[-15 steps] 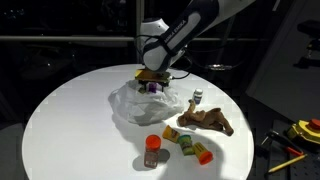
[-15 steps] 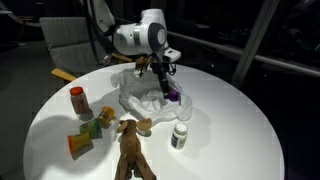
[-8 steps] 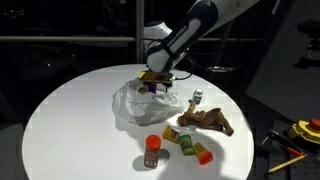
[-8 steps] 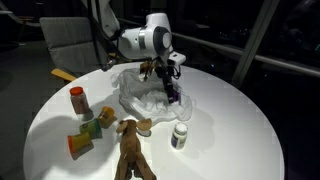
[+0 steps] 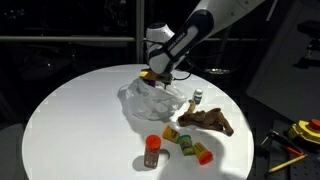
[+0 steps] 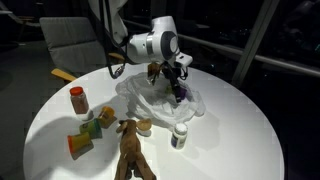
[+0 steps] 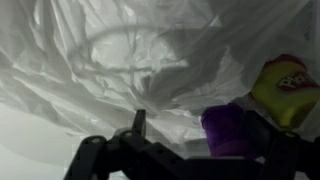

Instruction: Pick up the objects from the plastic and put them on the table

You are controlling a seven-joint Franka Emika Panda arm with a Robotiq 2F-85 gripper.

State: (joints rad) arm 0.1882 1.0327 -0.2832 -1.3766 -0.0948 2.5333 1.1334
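The purple pot (image 6: 177,91) (image 7: 226,130) sits nearer one finger, so I need to move my gripper to the right in the wrist view until the pot is centred between its open fingers, then close.
A crumpled clear plastic (image 5: 148,100) (image 6: 158,102) lies near the middle of the round white table (image 5: 70,120) (image 6: 230,130). My gripper (image 5: 157,78) (image 6: 173,80) (image 7: 200,135) stands low over its far edge, jaws open. A purple pot (image 7: 226,130) (image 6: 177,91) sits on the plastic between the fingers, close against the right one and apart from the left one. Beside it lies a yellow tub (image 7: 285,85). The plastic fills the rest of the wrist view.
On the table beside the plastic are a brown plush toy (image 5: 210,120) (image 6: 130,150), a small white bottle (image 5: 197,97) (image 6: 179,135), an orange-lidded jar (image 5: 152,150) (image 6: 77,100) and coloured tubs (image 5: 187,143) (image 6: 90,130). A chair (image 6: 70,45) stands behind the table.
The gripper has slid sideways along the plastic's far edge with the purple pot between its fingers. The plastic has shifted and stretched the same way. The jaws stay open.
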